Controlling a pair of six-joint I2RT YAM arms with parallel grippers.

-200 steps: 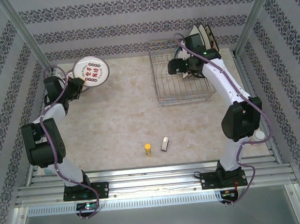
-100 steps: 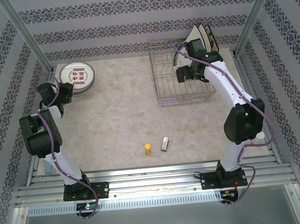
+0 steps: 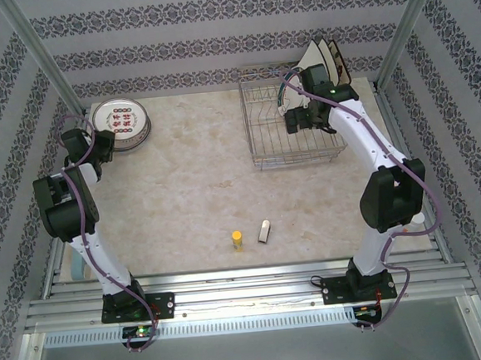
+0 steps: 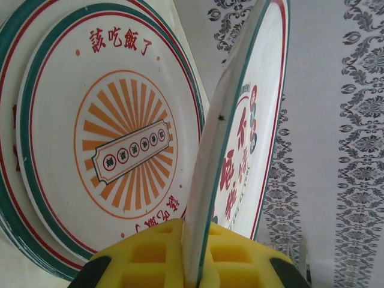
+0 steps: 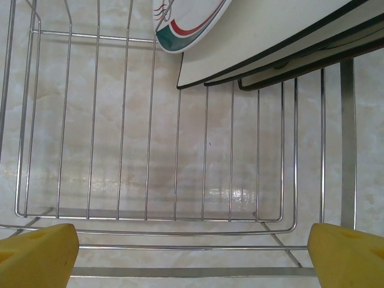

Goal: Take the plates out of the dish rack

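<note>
I will next lower the plate in my left gripper onto the stack point(image 3: 121, 123) and tilt it flat before I let go of the plate's rim, because the plate is at an angle.
My left gripper point(image 4: 198, 258) is shut on the rim of a round white plate point(image 4: 240, 120) with a teal and red ring. That plate stands at an angle just off a stack of like plates point(image 4: 114, 138). From above, the stack point(image 3: 121, 123) lies at the table's far left, with the left gripper point(image 3: 96, 147) at its near-left edge. My right gripper point(image 5: 192, 258) hangs open over the dish rack point(image 5: 150, 180), nothing between its yellow fingertips point(image 5: 36, 255). White-backed square plates point(image 5: 270, 36) and a round teal-rimmed plate point(image 5: 186, 24) lean at the rack's far end point(image 3: 322, 57).
A small yellow cylinder point(image 3: 238, 239) and a small silver piece point(image 3: 264, 231) lie on the marble table near the front. Metal frame posts point(image 3: 39, 54) stand at the back corners before patterned walls.
My left arm has carried its round plate leftward and down toward the stack at the far left. My right gripper has shifted slightly to the front and right over the rack, still open.
</note>
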